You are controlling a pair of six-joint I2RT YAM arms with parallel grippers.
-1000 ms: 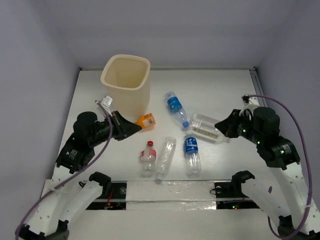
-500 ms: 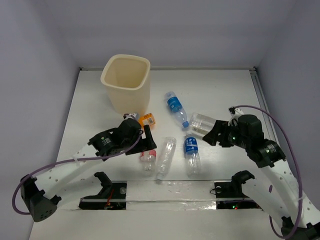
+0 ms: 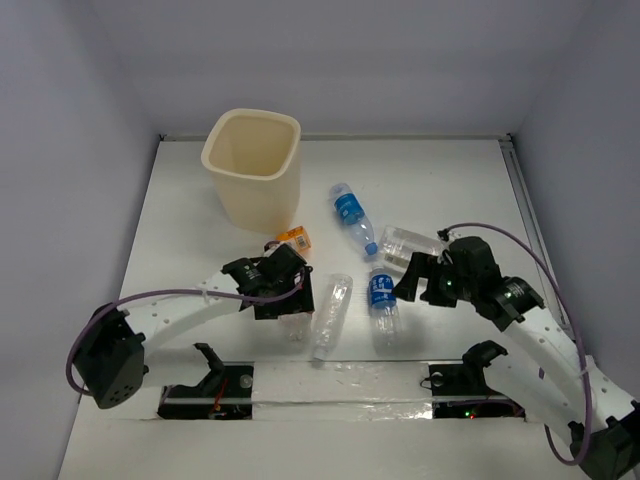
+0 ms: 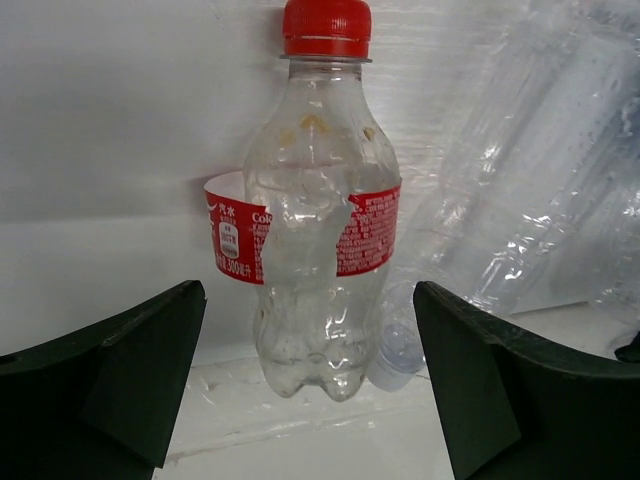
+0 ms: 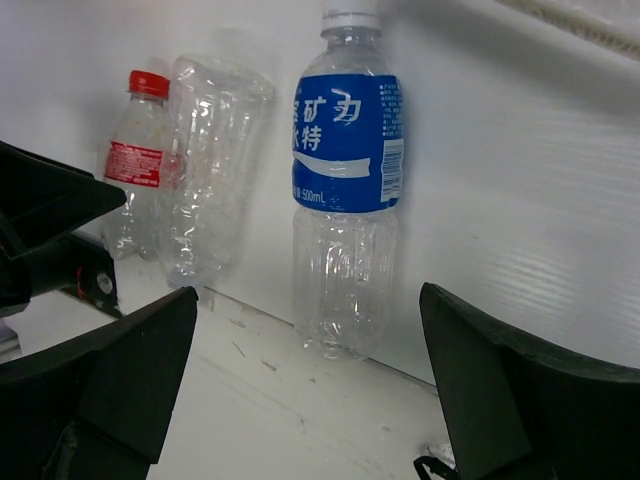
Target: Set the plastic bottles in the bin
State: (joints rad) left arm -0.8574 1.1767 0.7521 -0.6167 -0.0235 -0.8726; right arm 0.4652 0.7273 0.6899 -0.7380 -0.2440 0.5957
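Observation:
My right gripper goes left in the top view and down onto the bottle's blue label next, since the bottle lies below the gripper on that side.
The cream bin (image 3: 252, 175) stands at the back left. Six plastic bottles lie on the table. The red-capped bottle (image 4: 320, 210) has its base between the fingers of my open left gripper (image 4: 308, 330), and neither finger touches it. The slender clear bottle (image 4: 540, 180) lies right beside it. My open right gripper (image 5: 308, 300) hovers at the base of a blue-labelled bottle (image 5: 345, 200), holding nothing. From above, the left gripper (image 3: 290, 300) covers most of the red-capped bottle (image 3: 296, 324), and the right gripper (image 3: 408, 285) sits beside the blue-labelled bottle (image 3: 383, 300).
A small orange bottle (image 3: 293, 238) lies by the bin's foot. Another blue-labelled bottle (image 3: 353, 217) lies mid-table, and a wide ribbed clear bottle (image 3: 408, 245) is partly behind my right arm. A taped strip (image 3: 330, 380) runs along the near edge.
Both arms swung inward and down to the bottles near the front. Both grippers went from shut to open.

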